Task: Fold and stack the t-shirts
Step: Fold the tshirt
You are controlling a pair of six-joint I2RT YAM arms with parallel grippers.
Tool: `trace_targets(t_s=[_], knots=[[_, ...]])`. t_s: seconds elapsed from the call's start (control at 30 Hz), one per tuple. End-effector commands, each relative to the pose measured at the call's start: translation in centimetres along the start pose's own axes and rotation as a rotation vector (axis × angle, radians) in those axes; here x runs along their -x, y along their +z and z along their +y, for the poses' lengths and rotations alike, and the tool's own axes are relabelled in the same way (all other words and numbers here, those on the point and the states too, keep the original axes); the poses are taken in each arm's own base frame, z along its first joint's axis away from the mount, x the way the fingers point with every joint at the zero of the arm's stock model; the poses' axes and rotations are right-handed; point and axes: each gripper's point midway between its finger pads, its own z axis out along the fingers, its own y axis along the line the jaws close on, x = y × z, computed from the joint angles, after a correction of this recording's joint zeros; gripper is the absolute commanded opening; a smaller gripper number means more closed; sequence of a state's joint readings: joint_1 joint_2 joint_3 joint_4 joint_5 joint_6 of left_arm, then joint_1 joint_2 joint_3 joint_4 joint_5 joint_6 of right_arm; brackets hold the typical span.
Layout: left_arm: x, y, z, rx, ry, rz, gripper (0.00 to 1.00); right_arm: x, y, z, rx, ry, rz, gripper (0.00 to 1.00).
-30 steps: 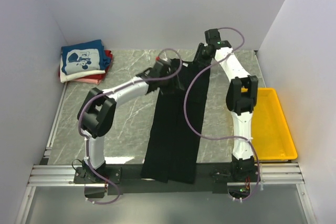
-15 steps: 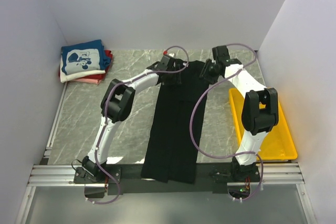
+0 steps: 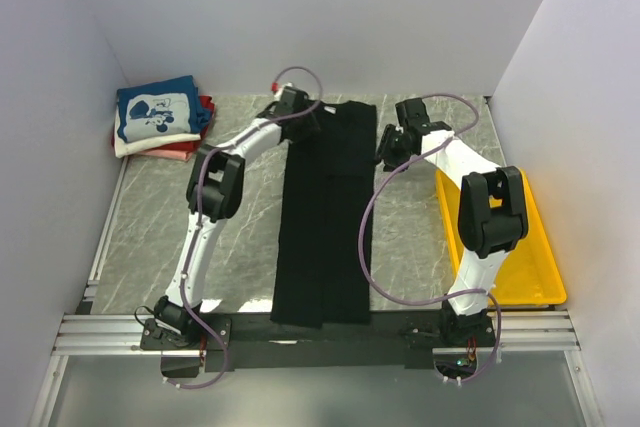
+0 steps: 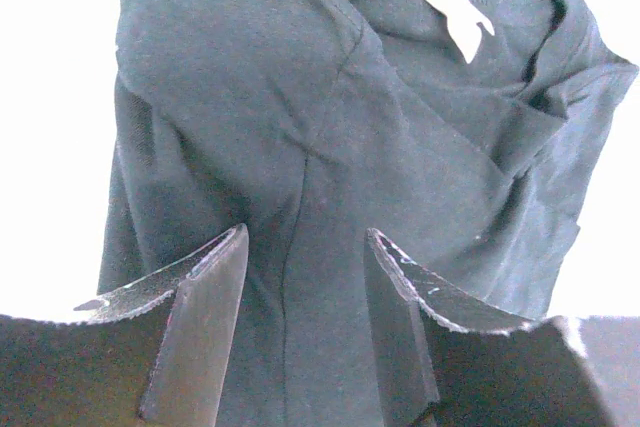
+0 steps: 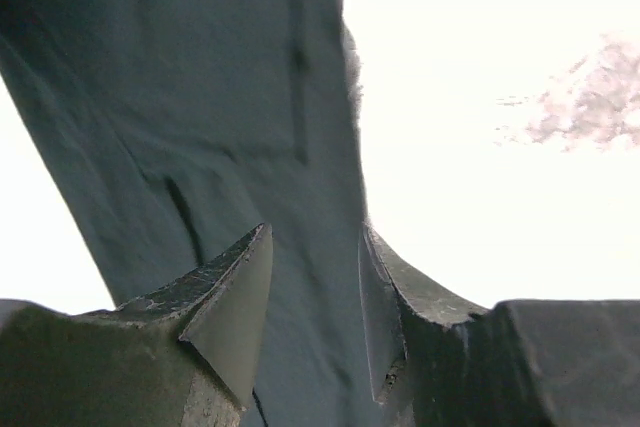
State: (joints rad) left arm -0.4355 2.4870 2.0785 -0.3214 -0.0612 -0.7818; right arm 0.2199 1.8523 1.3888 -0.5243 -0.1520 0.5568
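The folded t-shirt's near tray-side corner (image 3: 366, 319) gets my right gripper next, which moves back and down to it, since it lies back and lower and the t-shirt still stretches full length.
A large black t-shirt (image 3: 325, 217) lies folded lengthwise as a long strip from the table's far side to its near edge, where the end hangs over. My left gripper (image 3: 297, 115) is at the strip's far left corner. In the left wrist view its jaws (image 4: 306, 232) stand apart over wrinkled black cloth (image 4: 330, 97). My right gripper (image 3: 388, 147) is at the strip's right edge near the far end. Its jaws (image 5: 316, 229) are also apart, with black cloth (image 5: 200, 97) below and between them. A folded blue t-shirt (image 3: 157, 112) with a white print tops a white and a red one (image 3: 206, 107) at the far left.
A yellow plastic tray (image 3: 512, 237) sits along the right side of the marble table, beside the right arm. White walls close in the table on the left, back and right. Purple cables loop from both arms over the shirt.
The left gripper moved left and farther back to the shirt's far left corner. The right gripper came nearer along the right edge. The shirt's far end still lies wrinkled, with the left gripper over its left corner.
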Motion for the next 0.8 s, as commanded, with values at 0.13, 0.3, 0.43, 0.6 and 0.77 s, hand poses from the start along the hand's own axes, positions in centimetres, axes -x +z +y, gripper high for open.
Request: trace_targets(t_s=[0.13,0.3,0.43,0.6,0.77], knots=[[3.5,2.4,5.8,0.083,-0.174,-0.044,0.64,0.6,0.0,2.0,0.028,-0.072,-0.025,0.47],[7.2,0.3,0.8,-0.116,-0.077,-0.091,0.8,-1.2,-1.3,1.6,0.034,-0.072,-0.026,0.47],[10.6,-4.8,-3.8,-0.272,-0.014,-0.163,0.82,-2.5,-4.3,1.9,0.105,-0.076,-0.057,0.47],[10.2,-9.1,-4.6,-0.302,0.007,-0.148,0.79,-6.7,-6.1,1.1,0.143,-0.089,-0.017,0.47],[8.8,-15.1,-5.0,-0.284,0.026,-0.133,0.71,-13.4,-7.8,0.8,0.209,-0.125,0.044,0.47]])
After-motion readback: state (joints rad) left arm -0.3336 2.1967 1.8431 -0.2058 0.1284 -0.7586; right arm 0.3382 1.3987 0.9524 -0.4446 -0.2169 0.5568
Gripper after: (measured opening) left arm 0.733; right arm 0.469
